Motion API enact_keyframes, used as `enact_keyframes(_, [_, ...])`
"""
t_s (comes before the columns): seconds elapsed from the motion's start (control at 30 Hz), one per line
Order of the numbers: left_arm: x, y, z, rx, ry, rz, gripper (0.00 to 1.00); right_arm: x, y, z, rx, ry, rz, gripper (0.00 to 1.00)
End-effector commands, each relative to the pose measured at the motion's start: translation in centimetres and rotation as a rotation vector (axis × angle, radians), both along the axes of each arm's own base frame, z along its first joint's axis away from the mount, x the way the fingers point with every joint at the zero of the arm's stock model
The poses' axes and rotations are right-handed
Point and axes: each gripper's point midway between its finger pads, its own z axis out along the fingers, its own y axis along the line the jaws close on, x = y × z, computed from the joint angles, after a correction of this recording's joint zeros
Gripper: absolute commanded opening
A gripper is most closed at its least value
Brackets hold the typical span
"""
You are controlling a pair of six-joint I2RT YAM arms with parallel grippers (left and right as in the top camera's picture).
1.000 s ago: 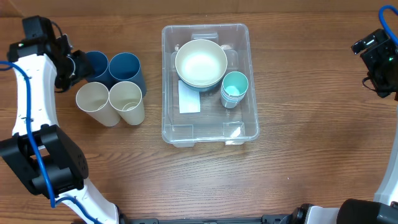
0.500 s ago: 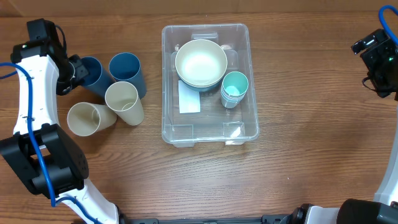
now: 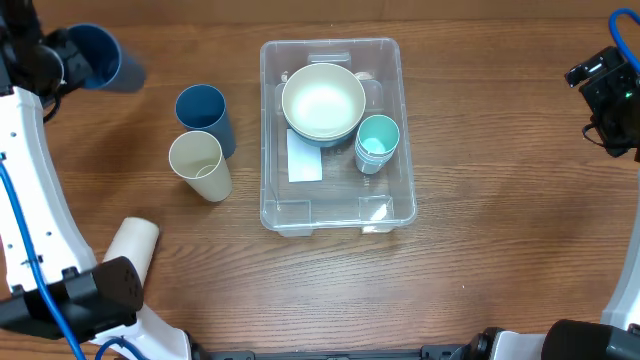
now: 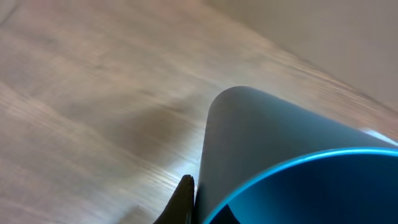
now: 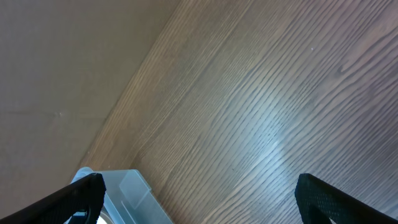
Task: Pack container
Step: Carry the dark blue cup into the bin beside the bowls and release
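Note:
The left gripper will next swing across and down to let go of the cup, since the gap beside the teal cups is below it, to its right in the overhead view.
The clear container (image 3: 336, 208) stands mid-table with a white label (image 3: 303, 160) on its base. It holds a cream bowl (image 3: 322, 100) and nested teal cups (image 3: 377, 140). My left gripper (image 3: 62, 60) is at the far left back, shut on the rim of a dark blue cup (image 3: 98, 56) and holding it tilted above the table. In the left wrist view the blue cup (image 4: 280, 149) takes up the lower right, with one finger of the gripper (image 4: 208, 205) outside its wall. My right gripper (image 3: 608, 98) is open and empty at the far right; its wrist view (image 5: 199, 199) shows the container's corner (image 5: 127, 193).
Left of the container, a second dark blue cup (image 3: 203, 110) and a cream cup (image 3: 197, 162) stand upright side by side. Another cream cup (image 3: 133, 243) lies on its side near the front left, beside my left arm's base.
My left gripper has lifted one blue cup away to the back left. One cream cup was pushed, tipped over and ended up lying at the front left. The right arm has not moved.

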Motion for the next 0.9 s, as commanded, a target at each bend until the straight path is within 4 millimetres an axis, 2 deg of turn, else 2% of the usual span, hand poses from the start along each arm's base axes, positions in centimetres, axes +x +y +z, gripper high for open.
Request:
enact_keyframes(0.0, [-1.6,-7.3,5.6,0.018,-0.127,-0.26,0.04,-0.2,0.2,0.8,-0.004,-0.021,-0.001,1.0])
enact_keyframes(0.07, [-2.3,-10.6,6.0,0.026,-0.123,-0.356,0.04,-0.2,0.2,0.8,-0.005,-0.021,-0.001,1.0])
enact_keyframes(0.1, [-2.7,-13.4,5.8,0.024,-0.109,-0.432,0.04,-0.2,0.2,0.8,-0.005,-0.021,-0.001,1.0])
enact_keyframes(0.13, [-3.1,-15.4,5.6,0.028,-0.099,-0.494,0.04,-0.2,0.2,0.8,-0.004,-0.021,-0.001,1.0])
enact_keyframes(0.33, [-6.0,-24.1,4.5,0.035,-0.034,-0.752,0.04,-0.2,0.2,0.8,-0.004,-0.021,-0.001,1.0])
enact_keyframes(0.47, [-8.8,-26.2,1.9,0.085,0.11,-0.823,0.04,-0.2,0.2,0.8,-0.004,-0.021,-0.001,1.0])
enact_keyframes(0.57, [-9.3,-27.1,-0.9,0.12,0.201,-0.849,0.04,-0.2,0.2,0.8,-0.005,-0.021,-0.001,1.0])
enact_keyframes(0.77, [-6.6,-30.2,-8.0,0.127,0.284,-0.889,0.04,-0.2,0.2,0.8,-0.004,-0.021,-0.001,1.0])
enact_keyframes(0.87, [-4.7,-31.4,-10.3,0.12,0.29,-0.894,0.04,-0.2,0.2,0.8,-0.005,-0.021,-0.001,1.0])
